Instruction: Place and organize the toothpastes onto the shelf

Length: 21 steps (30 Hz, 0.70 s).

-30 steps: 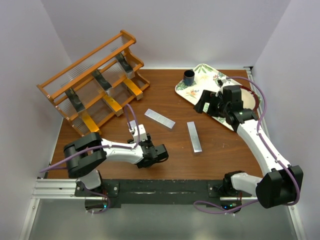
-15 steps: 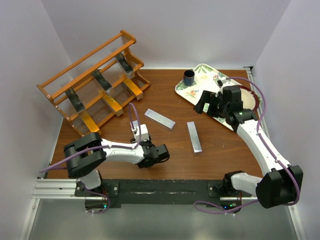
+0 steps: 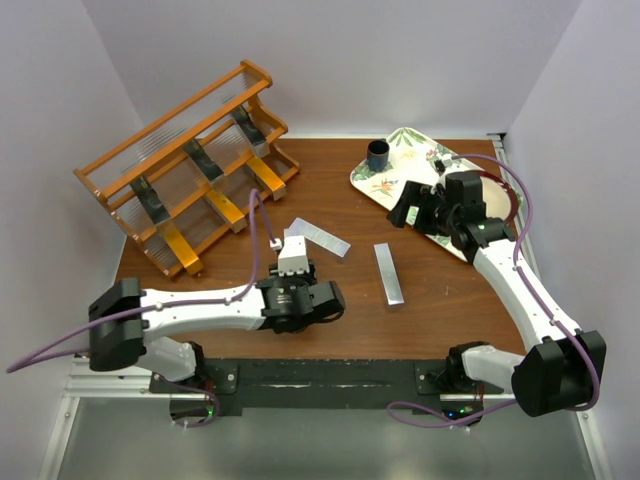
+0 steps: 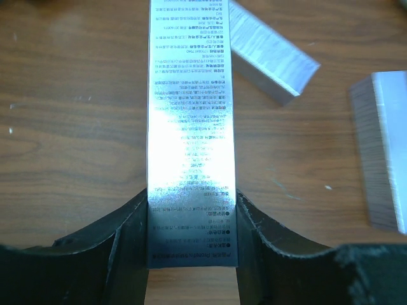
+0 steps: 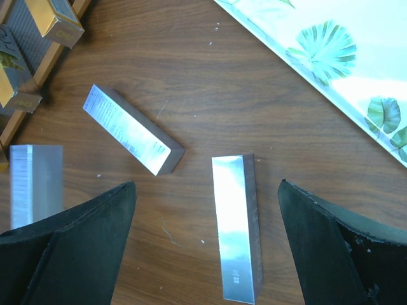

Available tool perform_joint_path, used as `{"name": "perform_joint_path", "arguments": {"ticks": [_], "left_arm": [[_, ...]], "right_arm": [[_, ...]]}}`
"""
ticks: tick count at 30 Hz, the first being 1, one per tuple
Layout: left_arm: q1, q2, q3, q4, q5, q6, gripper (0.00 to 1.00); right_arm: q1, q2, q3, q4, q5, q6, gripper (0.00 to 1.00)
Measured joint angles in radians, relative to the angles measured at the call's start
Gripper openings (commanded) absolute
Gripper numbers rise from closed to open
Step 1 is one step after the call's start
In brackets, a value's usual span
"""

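Observation:
The bare top shelf's far end (image 3: 228, 95) is above and outward, so my left gripper should next lift outward to that spot and let go of the carton.
My left gripper (image 3: 297, 287) is shut on one end of a silver toothpaste carton (image 3: 294, 256). In the left wrist view, both fingers of the gripper (image 4: 192, 213) press the sides of the carton (image 4: 191, 121), which points away above the table. Two more silver cartons lie on the table, one angled (image 3: 320, 237) (image 5: 130, 130) and one nearly straight (image 3: 389, 272) (image 5: 236, 229). The orange wooden shelf (image 3: 160, 130) at the far left holds several black and orange-gold cartons. My right gripper (image 3: 410, 212) (image 5: 206, 185) is open and empty, hovering above the straight carton.
A floral white tray (image 3: 400, 150) (image 5: 331, 57) sits at the far right with a small dark cup (image 3: 378, 154) on it. White walls close in the table on the left, right and far sides. The shelf's lower corner (image 5: 38, 38) shows in the right wrist view.
My left arm has raised its gripper, with the silver carton in it. The right arm has not moved.

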State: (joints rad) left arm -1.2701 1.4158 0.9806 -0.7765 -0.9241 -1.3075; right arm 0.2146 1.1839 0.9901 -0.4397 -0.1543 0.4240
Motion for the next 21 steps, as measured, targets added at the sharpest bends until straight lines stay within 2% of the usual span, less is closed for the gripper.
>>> {"name": "perform_joint_path", "arguments": {"ticks": [8, 13, 21], "left_arm": [[0.030, -0.131, 0.210, 0.018, 0.017, 0.329, 0.20], [0.204, -0.190, 0.295, 0.100, 0.054, 0.547, 0.20], [0.416, -0.134, 0.510, 0.212, 0.047, 0.799, 0.20]], "right_arm": [[0.000, 0.000, 0.000, 0.000, -0.013, 0.000, 0.98], [0.000, 0.000, 0.000, -0.001, -0.018, -0.002, 0.98], [0.000, 0.000, 0.000, 0.000, -0.021, -0.003, 0.98]]}}
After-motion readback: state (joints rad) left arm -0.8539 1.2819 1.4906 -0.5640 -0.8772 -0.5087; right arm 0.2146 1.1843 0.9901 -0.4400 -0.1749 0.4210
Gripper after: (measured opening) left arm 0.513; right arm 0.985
